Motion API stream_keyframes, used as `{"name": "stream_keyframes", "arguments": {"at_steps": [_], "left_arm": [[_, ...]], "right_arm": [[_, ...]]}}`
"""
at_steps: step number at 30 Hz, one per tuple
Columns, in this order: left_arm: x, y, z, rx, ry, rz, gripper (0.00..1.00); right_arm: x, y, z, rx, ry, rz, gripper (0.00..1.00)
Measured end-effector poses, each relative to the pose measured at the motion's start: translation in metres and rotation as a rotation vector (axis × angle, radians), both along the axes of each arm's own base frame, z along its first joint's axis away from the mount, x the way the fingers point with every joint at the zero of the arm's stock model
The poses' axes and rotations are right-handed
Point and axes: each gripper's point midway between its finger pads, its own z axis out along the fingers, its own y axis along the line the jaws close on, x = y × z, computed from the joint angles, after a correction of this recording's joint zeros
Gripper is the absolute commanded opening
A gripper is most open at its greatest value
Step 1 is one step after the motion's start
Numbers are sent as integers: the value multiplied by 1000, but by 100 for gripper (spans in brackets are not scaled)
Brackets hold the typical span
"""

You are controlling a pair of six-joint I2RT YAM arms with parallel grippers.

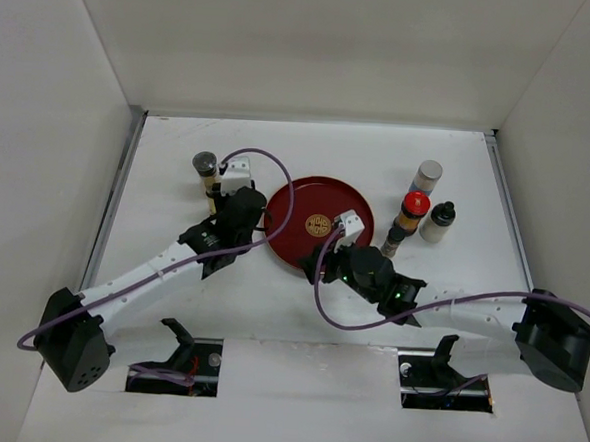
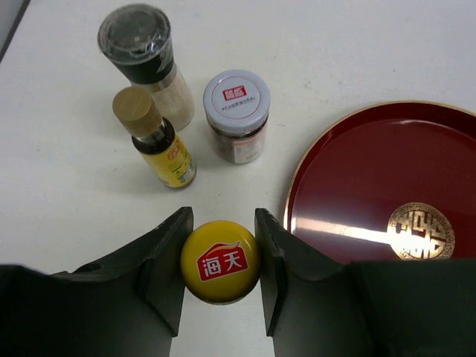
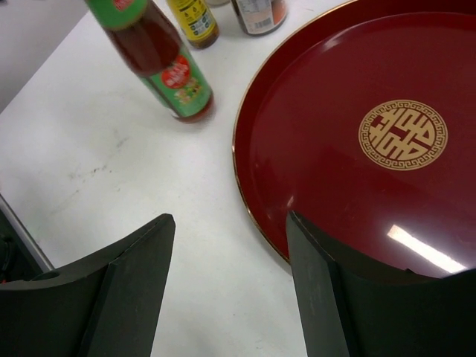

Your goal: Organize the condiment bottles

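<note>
I'll next carry the green-labelled bottle outward over the tray's rim and release it, as the tray's far bottom is right of my left gripper in the top view.
My left gripper (image 2: 223, 217) is shut on the yellow cap of a bottle (image 2: 220, 260), just left of the dark red tray (image 2: 387, 186). That bottle's green-labelled body (image 3: 172, 71) shows in the right wrist view, base lifted off the table. Ahead of it stand a black-capped grinder (image 2: 145, 56), a tan-capped bottle with a yellow label (image 2: 156, 141) and a white-lidded jar (image 2: 236, 111). My right gripper (image 3: 229, 219) is open and empty over the tray's near-left rim (image 3: 256, 201). In the top view the left gripper (image 1: 243, 216) is by the tray's left edge and the right gripper (image 1: 323, 253) at its near edge.
Right of the tray (image 1: 296, 196) stand a silver-capped jar (image 1: 428, 174), a red-capped bottle (image 1: 412, 210) and a small black-capped bottle (image 1: 438, 221). White walls enclose the table on three sides.
</note>
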Motion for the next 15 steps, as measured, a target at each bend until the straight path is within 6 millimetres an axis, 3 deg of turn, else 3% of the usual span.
{"name": "stream_keyframes", "arguments": {"at_steps": [9,12,15], "left_arm": [[18,-43,84,-104,-164,-79,16],[39,-65,92,-126,-187,-101,16],[60,-87,81,-122,-168,-129,16]], "right_arm": [[12,-25,13,57,-23,-64,66],[18,-37,20,95,-34,-100,66],[23,-47,24,116,-38,-129,66]]}}
